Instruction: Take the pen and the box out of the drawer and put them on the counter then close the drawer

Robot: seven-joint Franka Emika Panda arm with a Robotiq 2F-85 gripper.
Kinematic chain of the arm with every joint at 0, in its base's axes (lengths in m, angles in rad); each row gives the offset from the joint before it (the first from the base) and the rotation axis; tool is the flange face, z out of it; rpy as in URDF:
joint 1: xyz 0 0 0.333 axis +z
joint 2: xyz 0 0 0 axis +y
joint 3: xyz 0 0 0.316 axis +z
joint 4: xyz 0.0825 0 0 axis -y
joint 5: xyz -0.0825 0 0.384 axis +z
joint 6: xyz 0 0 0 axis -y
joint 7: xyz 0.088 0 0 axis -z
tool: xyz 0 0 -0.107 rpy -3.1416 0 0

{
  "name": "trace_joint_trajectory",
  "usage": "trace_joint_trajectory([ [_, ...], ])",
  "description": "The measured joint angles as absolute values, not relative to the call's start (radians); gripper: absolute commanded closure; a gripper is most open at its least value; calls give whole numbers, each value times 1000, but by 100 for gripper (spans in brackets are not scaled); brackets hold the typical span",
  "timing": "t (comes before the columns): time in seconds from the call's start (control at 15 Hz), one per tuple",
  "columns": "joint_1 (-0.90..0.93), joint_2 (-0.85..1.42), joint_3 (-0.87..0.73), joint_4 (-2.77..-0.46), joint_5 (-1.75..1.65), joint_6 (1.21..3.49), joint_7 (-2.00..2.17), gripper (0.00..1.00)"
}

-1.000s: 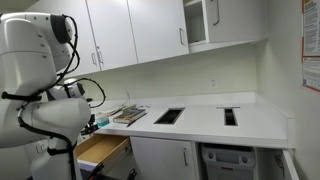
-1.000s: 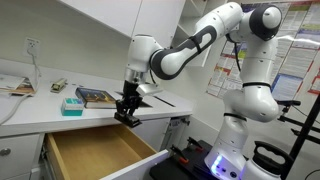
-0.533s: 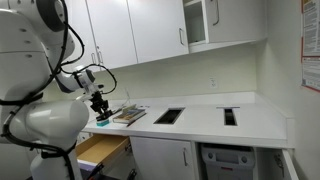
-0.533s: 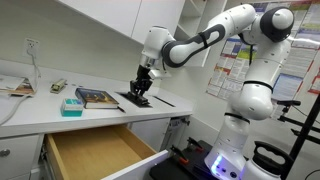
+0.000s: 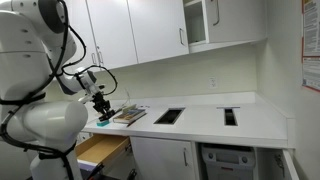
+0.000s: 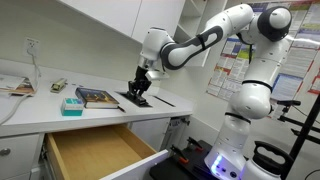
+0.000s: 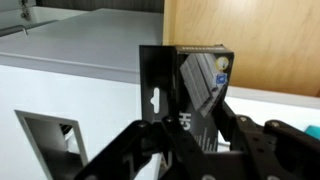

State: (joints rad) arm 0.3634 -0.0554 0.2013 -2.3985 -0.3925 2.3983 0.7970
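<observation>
My gripper reaches outward next, lowers the black box and releases it, since the clear counter between the book and the cut-out lies outward and below.
My gripper hangs over the white counter, just beyond the open drawer. It is shut on a flat black box with a hang-tab hole, held upright between the fingers. The drawer's light wood inside looks empty in an exterior view. It also shows below the counter edge in an exterior view. A pen lies on the counter beside the book.
A teal box and a thick hardcover book lie on the counter left of the gripper. Two dark cut-outs sit further along the counter. White cupboard doors hang above. The robot base stands beside the drawer.
A second ago the gripper was low over the open drawer. It has since risen and moved over the counter with the black box. There has been hardly any motion in the last half second.
</observation>
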Motion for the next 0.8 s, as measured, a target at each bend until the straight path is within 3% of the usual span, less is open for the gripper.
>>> trace_joint_trajectory([
  [0.4, 207, 72, 145, -2221, -644, 2416, 1010, 84],
  [0.8, 162, 268, 79, -2000, -527, 2416, 882, 84],
])
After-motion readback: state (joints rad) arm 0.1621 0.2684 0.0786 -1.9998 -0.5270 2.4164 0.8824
